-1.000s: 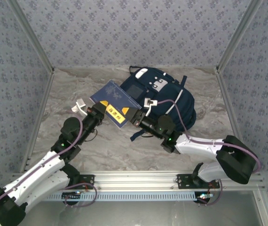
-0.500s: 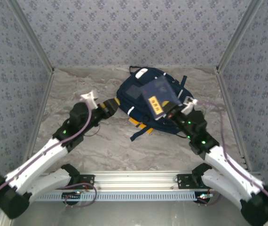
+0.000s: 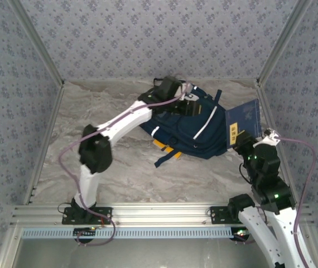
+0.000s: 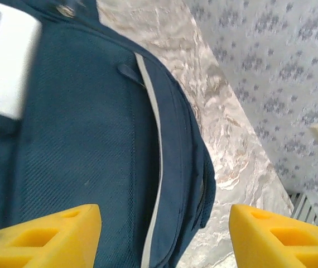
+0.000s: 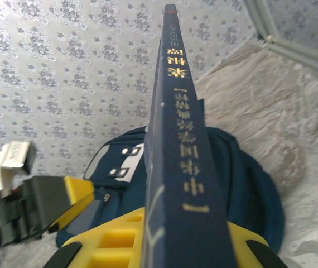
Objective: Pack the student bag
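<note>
My left gripper will next lower toward the navy backpack, then its open fingers will straddle the grey-white stripe trim.
The student bag (image 3: 189, 125) lies flat at the back middle of the table, navy with a white stripe (image 4: 153, 184) and a grey-white patch (image 5: 126, 162). My left gripper (image 3: 177, 92) reaches over the bag's top end. In the left wrist view it (image 4: 164, 240) is open, yellow fingertips (image 4: 42, 237) spread above the bag's side seam, holding nothing. My right gripper (image 5: 187, 240) is shut on a navy book (image 3: 242, 118), held upright just right of the bag. The book's spine (image 5: 184, 139) carries gold characters.
A yellow-edged item (image 3: 162, 146) pokes out from under the bag's near side beside a loose dark strap (image 3: 167, 157). Patterned walls and metal frame posts (image 3: 273, 50) close in the back and sides. The marble tabletop (image 3: 120, 173) lies in front of the bag.
My right gripper carried the book from the bag's left, across the bag, to its right side. My left gripper let go, opened and reached over to the bag's top.
</note>
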Controlling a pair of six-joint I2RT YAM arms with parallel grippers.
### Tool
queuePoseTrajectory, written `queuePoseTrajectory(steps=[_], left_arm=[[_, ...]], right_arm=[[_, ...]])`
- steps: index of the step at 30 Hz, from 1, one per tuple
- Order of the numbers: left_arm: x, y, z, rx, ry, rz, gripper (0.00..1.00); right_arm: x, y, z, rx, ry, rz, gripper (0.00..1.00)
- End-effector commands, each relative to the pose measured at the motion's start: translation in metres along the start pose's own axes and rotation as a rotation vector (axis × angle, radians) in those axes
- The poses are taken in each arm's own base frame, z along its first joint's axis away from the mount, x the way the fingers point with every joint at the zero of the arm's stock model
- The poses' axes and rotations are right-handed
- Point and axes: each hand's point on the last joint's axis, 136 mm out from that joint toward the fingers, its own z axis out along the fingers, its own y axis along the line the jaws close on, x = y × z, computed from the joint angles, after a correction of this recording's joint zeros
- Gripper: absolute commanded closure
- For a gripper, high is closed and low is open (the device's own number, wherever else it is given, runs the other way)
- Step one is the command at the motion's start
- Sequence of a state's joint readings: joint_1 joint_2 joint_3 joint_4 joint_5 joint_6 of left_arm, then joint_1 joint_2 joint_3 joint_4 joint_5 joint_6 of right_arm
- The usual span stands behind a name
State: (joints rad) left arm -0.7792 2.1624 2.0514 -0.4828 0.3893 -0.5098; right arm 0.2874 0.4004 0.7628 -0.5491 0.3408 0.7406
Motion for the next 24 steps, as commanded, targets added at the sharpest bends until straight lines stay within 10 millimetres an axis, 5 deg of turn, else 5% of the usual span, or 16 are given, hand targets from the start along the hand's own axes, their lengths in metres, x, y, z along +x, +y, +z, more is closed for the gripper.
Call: queuePoseTrajectory(steps=[1, 6, 11, 20, 24], left_arm=[[0.011, -0.015, 0.021, 0.060, 0.120, 0.026, 0.39], [0.013, -0.026, 0.064, 0.153, 0.164, 0.026, 0.41], [0.019, -0.015, 0.094, 0.193, 0.157, -0.007, 0.43], [0.046, -0.023, 0.120, 0.233, 0.206, -0.021, 0.66], [0.055, -0.003, 0.128, 0.117, 0.207, -0.007, 0.69]], right_arm=[[-0.020, -0.009, -0.016, 0.048, -0.074, -0.069, 1.00], [-0.022, -0.013, -0.024, 0.054, -0.078, -0.091, 1.00], [-0.023, -0.012, -0.026, 0.049, -0.080, -0.146, 1.00], [-0.010, -0.012, -0.017, 0.033, -0.047, -0.162, 1.00], [-0.005, -0.011, -0.015, 0.019, -0.030, -0.145, 1.00]])
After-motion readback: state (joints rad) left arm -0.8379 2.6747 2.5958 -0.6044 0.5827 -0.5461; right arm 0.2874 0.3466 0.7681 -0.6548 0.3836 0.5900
